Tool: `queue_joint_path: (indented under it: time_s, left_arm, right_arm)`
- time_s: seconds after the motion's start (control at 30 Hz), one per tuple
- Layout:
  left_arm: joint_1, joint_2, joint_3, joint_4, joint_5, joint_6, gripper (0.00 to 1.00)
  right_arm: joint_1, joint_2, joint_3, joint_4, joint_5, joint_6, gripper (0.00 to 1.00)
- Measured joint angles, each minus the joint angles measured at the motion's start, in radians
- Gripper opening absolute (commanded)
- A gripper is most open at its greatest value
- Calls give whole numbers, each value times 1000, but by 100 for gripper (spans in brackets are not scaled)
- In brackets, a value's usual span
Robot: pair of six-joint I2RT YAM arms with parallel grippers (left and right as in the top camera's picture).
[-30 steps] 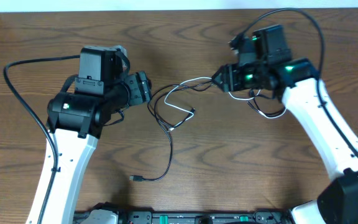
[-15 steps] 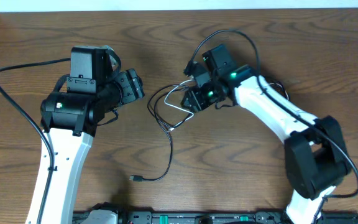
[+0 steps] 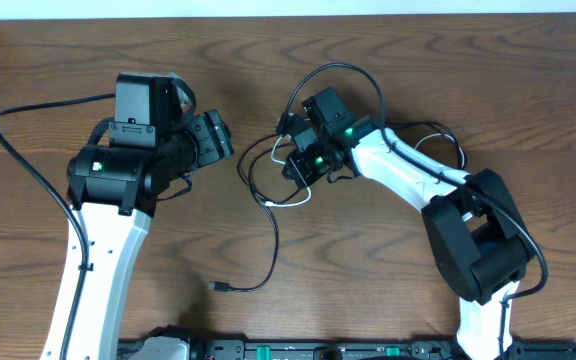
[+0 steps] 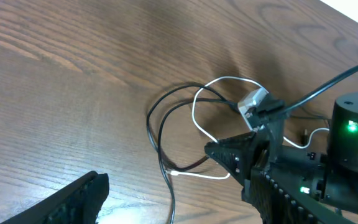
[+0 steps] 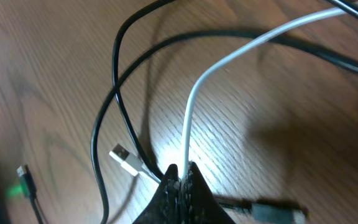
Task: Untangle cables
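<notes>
Next, my right gripper lifts the white cable (image 3: 290,200) high and outward toward the table's back edge, then releases it, because that cable winds through the black loops.
The two cables lie tangled mid-table. The black cable (image 3: 273,240) loops beside my left gripper and trails toward the front, ending in a small plug (image 3: 218,287). The white cable (image 3: 290,200) winds through those loops. My right gripper (image 3: 290,168) is down on the tangle. In the right wrist view its jaws (image 5: 182,169) are shut on the white cable (image 5: 194,106), with a white USB plug (image 5: 124,160) and the black cable (image 5: 114,106) close by. My left gripper (image 3: 226,140) hovers open just left of the tangle, holding nothing; both fingers show in the left wrist view.
Thick black arm wires arc off both arms, one at the far left (image 3: 28,150) and one above the right wrist (image 3: 338,70). The table's back edge runs along the top (image 3: 288,14). A black equipment rail (image 3: 318,350) sits at the front edge.
My right arm swung left from the table's right side onto the tangle and its jaws closed on the white cable. The left arm has hardly moved and stays open.
</notes>
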Motion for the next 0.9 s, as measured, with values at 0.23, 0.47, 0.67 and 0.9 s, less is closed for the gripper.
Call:
queue_joint_path:
  time_s: [0.23, 0.47, 0.67, 0.9]
  left_arm:
    - [0, 0, 0, 0, 2, -5, 78]
    - [0, 0, 0, 16, 2, -5, 79]
    - [0, 11, -2, 197, 76, -1, 90]
    - [-18, 174, -3, 528, 413, 37, 92]
  right_arm:
    - [-89, -171, 158, -142, 11, 57, 1]
    - [-188, -429, 422, -119, 4, 169, 1]
    - [-215, -512, 498, -172, -9, 261, 1]
    - [-224, -520, 497, -261, -20, 306, 1]
